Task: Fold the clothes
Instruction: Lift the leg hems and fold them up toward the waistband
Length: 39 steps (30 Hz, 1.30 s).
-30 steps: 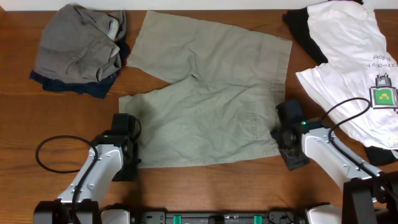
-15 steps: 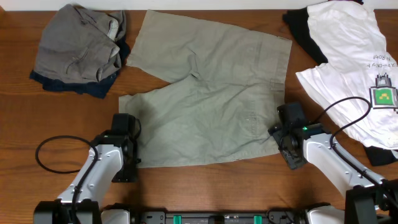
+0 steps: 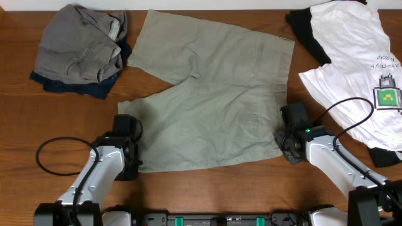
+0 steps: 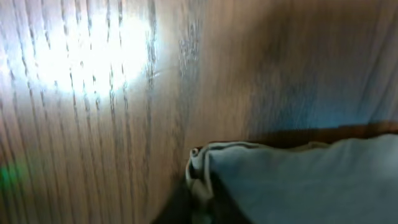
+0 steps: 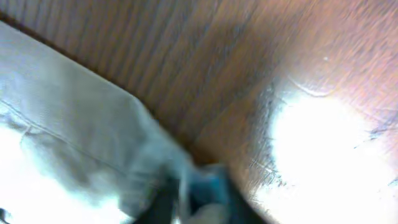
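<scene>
The far leg lies flat outward of the held corner, so the robot will lift its left gripper, carry it outward until it is above the far leg's hem [image 3: 142, 39], and let go there.
Pale khaki-olive shorts [image 3: 207, 107] lie spread flat in the middle of the wooden table [image 3: 19, 119], waistband toward the right. My left gripper [image 3: 130, 164] sits at the near left leg corner. In the left wrist view its dark fingers are shut on the bunched hem corner of the shorts [image 4: 298, 180], and the left gripper [image 4: 200, 202] shows at the bottom edge. My right gripper [image 3: 286, 145] is at the near right corner. The right wrist view is blurred, but the shorts [image 5: 68, 124] run in between the closed jaws of the right gripper [image 5: 186, 199].
A folded grey garment [image 3: 80, 47] rests on something dark blue at the far left. A white T-shirt with green print [image 3: 352, 63] and a black garment [image 3: 308, 31] lie at the far right. A black cable loop [image 3: 59, 157] lies left of my left arm.
Both grippers have closed on the near corners of the shorts. The right gripper shifted slightly inward onto the cloth edge. The left leg of the shorts has shifted slightly toward the near side.
</scene>
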Motion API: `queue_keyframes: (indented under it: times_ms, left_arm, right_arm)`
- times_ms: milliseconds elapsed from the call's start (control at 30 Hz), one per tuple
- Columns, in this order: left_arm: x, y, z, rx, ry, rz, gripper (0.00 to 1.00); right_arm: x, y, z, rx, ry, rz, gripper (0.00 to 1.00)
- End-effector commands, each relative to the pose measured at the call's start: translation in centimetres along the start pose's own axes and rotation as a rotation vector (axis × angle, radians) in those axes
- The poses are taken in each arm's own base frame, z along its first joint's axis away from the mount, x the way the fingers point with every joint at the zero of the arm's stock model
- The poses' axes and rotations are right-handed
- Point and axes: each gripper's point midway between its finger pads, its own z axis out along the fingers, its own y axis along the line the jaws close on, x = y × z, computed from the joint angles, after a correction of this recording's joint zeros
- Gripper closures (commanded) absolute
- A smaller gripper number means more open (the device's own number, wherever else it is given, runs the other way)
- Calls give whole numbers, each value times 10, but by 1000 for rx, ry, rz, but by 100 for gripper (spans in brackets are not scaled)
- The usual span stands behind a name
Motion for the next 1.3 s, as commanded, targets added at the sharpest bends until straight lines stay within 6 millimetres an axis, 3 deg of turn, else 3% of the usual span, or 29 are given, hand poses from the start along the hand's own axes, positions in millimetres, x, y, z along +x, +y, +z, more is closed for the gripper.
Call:
queue_keyframes:
  times_ms: [0, 200, 267, 367, 467, 600, 800, 967, 1133, 1267]
  left_arm:
    - [-2, 10, 4, -36, -8, 5, 94]
    - [-2, 10, 4, -34, -8, 11, 94]
    - [1, 5, 0, -14, 9, 69, 94]
    - [2, -8, -10, 40, 19, 194, 94]
    - [0, -19, -22, 106, 10, 308, 94]
    - [-2, -30, -42, 214, -6, 316, 94]
    - [-10, -47, -90, 452, -56, 360, 94]
    - [-18, -54, -145, 685, -123, 392, 94]
    - [-29, -47, -197, 858, -193, 391, 94]
    - [-38, -38, -225, 906, -233, 394, 94]
  right_arm:
    - [11, -12, 9, 36, 47, -3, 99]
    - [9, -2, 9, -7, 41, -100, 99]
    - [11, 7, 7, -47, 54, -237, 99]
    - [11, 14, 4, -70, 55, -293, 99]
    - [11, 25, -9, -103, 67, -363, 99]
    - [1, 31, -33, -99, 50, -371, 99]
    - [-22, 21, -73, -76, 22, -306, 99]
    - [-31, 0, -98, -61, 20, -250, 99]
    - [-32, -18, -128, -71, 23, -262, 99]
    - [-27, -30, -154, -76, 33, -274, 99]
